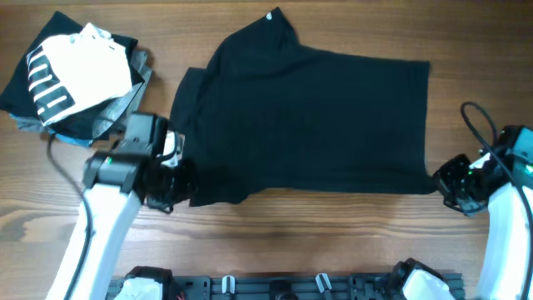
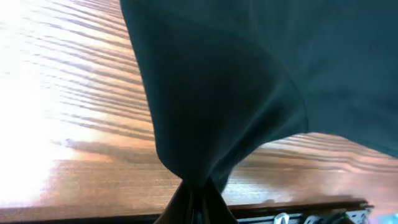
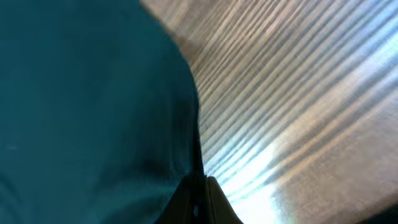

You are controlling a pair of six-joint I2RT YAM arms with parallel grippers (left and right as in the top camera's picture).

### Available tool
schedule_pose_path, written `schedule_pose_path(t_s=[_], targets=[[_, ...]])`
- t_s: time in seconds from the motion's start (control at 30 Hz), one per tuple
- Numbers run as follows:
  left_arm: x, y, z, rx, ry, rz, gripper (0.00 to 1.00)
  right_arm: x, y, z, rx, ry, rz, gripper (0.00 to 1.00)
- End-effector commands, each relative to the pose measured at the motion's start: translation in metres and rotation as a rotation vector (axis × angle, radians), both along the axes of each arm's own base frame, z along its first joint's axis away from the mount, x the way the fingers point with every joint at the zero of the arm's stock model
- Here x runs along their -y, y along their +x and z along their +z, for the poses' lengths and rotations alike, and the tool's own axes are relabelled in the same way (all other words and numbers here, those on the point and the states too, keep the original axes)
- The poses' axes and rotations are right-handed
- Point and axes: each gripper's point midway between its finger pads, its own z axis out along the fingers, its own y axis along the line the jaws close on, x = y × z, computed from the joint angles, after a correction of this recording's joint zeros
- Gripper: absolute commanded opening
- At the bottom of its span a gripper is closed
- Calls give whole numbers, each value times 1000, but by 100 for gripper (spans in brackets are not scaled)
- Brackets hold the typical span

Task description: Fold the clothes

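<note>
The shirt lies spread, so its pinched corner will next go outward in my left gripper and be released onto the shirt's body point(image 1: 223, 152) point(image 2: 249, 78), which lies outward of the gripper.
The clothes point(image 1: 308, 117), a large black T-shirt, lie spread over the middle of the wooden table, with a small white tag point(image 1: 272, 14) at the far edge. My left gripper point(image 1: 181, 185) is at the shirt's near left corner, shut on the fabric. In the left wrist view the cloth point(image 2: 217, 93) bunches into a pinch between the shut fingers point(image 2: 198, 205). My right gripper point(image 1: 441, 183) sits at the near right corner. In the right wrist view its fingers point(image 3: 198, 202) are pressed together on the shirt's edge point(image 3: 93, 112).
A pile of folded garments point(image 1: 75, 75), black with a white printed one on top, sits at the far left. A black rail point(image 1: 283, 286) runs along the table's near edge between the arm bases. A cable point(image 1: 475, 121) loops above the right arm.
</note>
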Motion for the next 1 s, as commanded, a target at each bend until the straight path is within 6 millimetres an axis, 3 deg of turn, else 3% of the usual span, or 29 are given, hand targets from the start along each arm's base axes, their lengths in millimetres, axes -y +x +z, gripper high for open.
schedule_pose_path(t_s=[0.0,0.23,0.4,0.53,0.67,0.77,0.97], targets=[[-12,-12,29,98,13,112,4,-4,-4,21,54,-36,25,4],[-15,-13,51,236,1,125,4,-8,-11,21,36,-23,26,4],[-3,24,49,296,-11,89,4,-5,14,29,148,-25,36,4],[10,49,24,256,29,14,4,0,22,24,150,-14,-3,4],[25,77,-3,241,44,-64,4,7,32,4,98,14,-15,5],[27,96,-11,277,60,-78,4,11,42,-13,66,44,-36,5],[30,143,8,496,95,-116,6,13,70,-45,72,124,-20,6]])
